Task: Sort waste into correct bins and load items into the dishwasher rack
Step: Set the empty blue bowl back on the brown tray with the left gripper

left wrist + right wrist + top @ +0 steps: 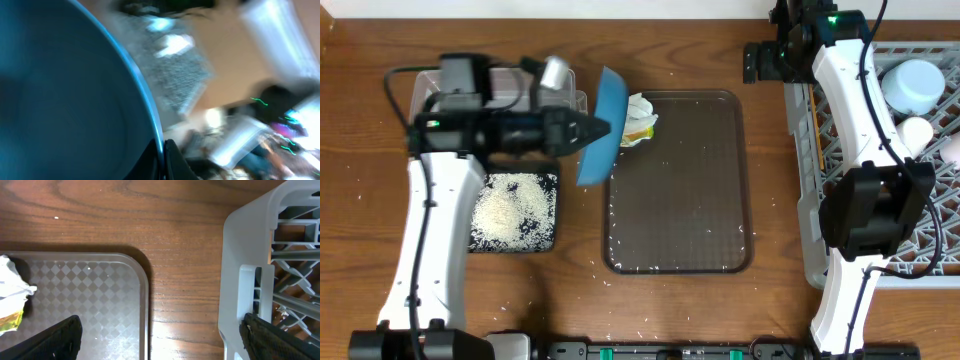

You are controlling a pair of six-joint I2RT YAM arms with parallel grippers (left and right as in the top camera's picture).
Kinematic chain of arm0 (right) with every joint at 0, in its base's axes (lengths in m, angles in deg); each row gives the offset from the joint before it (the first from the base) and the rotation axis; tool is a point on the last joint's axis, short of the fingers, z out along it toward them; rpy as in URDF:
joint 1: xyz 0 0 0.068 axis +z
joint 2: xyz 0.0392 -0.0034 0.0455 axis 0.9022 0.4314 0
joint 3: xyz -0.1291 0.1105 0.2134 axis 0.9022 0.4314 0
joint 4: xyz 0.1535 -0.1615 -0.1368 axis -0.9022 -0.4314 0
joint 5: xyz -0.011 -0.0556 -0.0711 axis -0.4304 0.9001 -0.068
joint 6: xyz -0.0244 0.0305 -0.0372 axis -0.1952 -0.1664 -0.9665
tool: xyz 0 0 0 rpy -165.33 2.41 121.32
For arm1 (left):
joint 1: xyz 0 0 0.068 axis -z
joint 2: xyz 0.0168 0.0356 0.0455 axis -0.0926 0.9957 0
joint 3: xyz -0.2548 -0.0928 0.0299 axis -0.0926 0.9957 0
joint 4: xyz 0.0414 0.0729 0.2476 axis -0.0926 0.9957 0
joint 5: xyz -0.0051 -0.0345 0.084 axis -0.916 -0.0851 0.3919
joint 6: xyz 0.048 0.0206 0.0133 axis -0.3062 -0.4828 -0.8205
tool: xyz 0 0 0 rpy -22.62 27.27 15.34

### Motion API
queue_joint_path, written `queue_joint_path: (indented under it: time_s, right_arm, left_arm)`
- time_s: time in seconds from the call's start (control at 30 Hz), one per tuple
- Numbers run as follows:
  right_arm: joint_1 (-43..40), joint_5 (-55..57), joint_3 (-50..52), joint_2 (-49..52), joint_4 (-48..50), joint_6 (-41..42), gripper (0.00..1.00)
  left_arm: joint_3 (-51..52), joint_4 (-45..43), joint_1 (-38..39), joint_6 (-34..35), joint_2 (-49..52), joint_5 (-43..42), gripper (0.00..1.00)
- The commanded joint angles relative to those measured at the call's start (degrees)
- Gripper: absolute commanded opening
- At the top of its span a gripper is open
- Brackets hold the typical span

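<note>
The tipped bowl fits in the brown tray's open middle, so next I should swing my left gripper over there, turn it to level the bowl, and lower it to release.
My left gripper (601,128) is shut on the rim of the large dark-blue bowl (604,122), which is tipped on edge above the gap between the black tray (546,241) and the brown tray. In the blurred left wrist view the bowl (65,95) fills the left side, its rim pinched between my fingers (171,162). White rice (512,210) lies heaped in the black tray. The tissue with its yellow-green wrapper (640,120) rests at the brown tray's top left corner. My right gripper (165,340) hangs open over bare table between the brown tray and the dishwasher rack (250,240).
The clear tub (502,80) sits under my left arm. The brown tray (680,180) holds scattered grains. In the rack (810,200) stand a light-blue bowl (915,85), a white cup (917,130) and a pink cup (954,148). Stray grains dot the table.
</note>
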Motion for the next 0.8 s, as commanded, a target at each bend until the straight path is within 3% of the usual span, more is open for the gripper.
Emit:
queue_joint_path:
  time_s: [0.0, 0.23, 0.47, 0.77]
  right_arm:
    - [0.5, -0.1, -0.1, 0.3, -0.1, -0.4, 0.99]
    - [0.5, -0.1, -0.1, 0.3, -0.1, -0.4, 0.99]
    - [0.6, -0.1, -0.1, 0.3, -0.1, -0.4, 0.99]
    - [0.5, -0.1, -0.1, 0.3, -0.1, -0.4, 0.99]
  left_arm:
    - [-1.0, -5.2, 6.2, 15.8, -1.3, 22.2, 0.06]
    - [-1.0, -12.4, 22.6, 17.7, 0.4, 34.6, 0.06]
    - [-1.0, -13.8, 38.6, 17.8, 7.2, 55.9, 0.06]
    - [-1.0, -18.9, 47.7, 17.8, 17.2, 59.4, 0.06]
